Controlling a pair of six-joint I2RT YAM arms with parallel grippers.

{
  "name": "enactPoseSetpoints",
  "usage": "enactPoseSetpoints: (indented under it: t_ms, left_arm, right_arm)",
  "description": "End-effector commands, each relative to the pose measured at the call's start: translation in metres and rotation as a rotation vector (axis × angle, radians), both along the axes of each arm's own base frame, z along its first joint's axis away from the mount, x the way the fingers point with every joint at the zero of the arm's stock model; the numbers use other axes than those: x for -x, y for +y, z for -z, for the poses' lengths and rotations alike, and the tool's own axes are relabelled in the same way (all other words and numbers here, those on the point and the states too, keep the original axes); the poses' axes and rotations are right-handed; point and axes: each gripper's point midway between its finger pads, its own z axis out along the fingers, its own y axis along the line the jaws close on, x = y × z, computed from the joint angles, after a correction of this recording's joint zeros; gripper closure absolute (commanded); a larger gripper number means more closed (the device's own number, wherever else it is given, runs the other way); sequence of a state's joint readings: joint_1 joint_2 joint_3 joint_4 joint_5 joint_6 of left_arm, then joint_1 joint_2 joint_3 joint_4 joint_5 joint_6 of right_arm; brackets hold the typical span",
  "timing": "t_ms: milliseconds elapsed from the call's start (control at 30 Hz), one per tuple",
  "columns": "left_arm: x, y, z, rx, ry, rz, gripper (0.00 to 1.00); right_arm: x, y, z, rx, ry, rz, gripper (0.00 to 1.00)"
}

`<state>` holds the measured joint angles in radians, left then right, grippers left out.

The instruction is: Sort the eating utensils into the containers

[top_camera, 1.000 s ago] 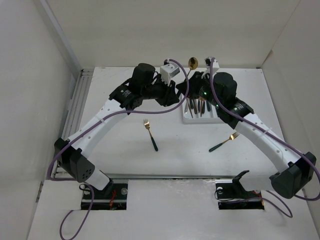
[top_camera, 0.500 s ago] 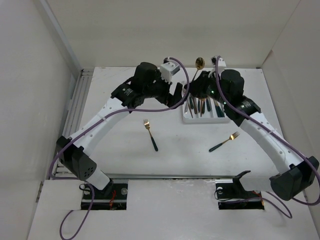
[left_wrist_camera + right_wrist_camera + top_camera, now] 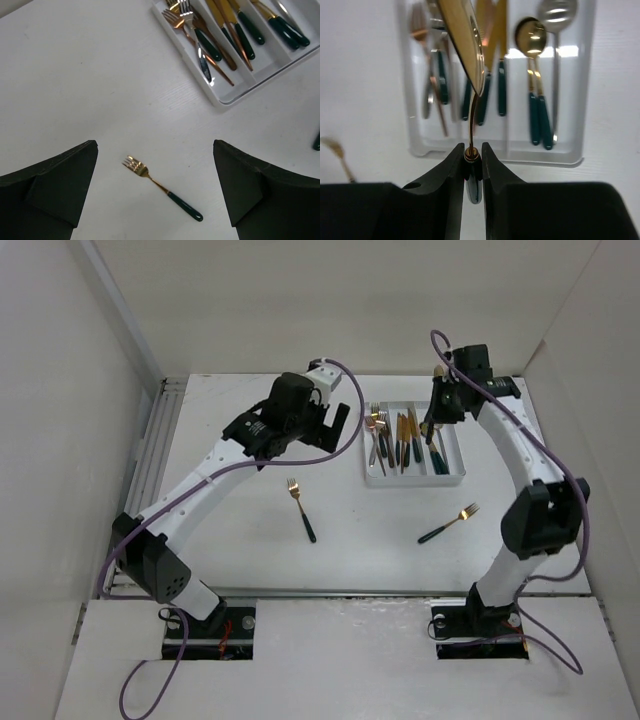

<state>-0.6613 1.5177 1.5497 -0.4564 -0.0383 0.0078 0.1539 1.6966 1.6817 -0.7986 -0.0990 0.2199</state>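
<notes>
My right gripper needs to move down over the spoons' handles next and release the gold spoon, because matching spoons are already in the section of the white tray beside the knives.
My right gripper is shut on the dark handle of a gold spoon, held above the white tray; from above it hangs over the tray's far right part. The tray's three compartments hold forks on the left, knives in the middle and spoons on the right. My left gripper is open and empty above a green-handled gold fork lying on the table, left of the tray. A second fork lies in front of the tray.
White walls close in the table at the back and on both sides. The loose fork near the middle lies between the two arms. The right arm's elbow stands high at the right.
The left gripper opened, let go of the spoon and drew back to the left. The right arm came down and swung right with the spoon, from the tray's left end to over its right side.
</notes>
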Motion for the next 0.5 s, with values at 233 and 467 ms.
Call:
enactPoseSetpoints:
  t_ms: [233, 467]
  left_arm:
    - [0.009, 0.027, -0.008, -0.049, -0.077, -0.051, 0.0]
    - [0.012, 0.034, 0.002, -0.074, -0.075, -0.061, 0.0]
  right_arm:
    - [-0.043, -0.068, 0.078, 0.258, 0.216, 0.07, 0.98]
    - [-0.053, -0.082, 0.116, 0.237, 0.286, 0.151, 0.92]
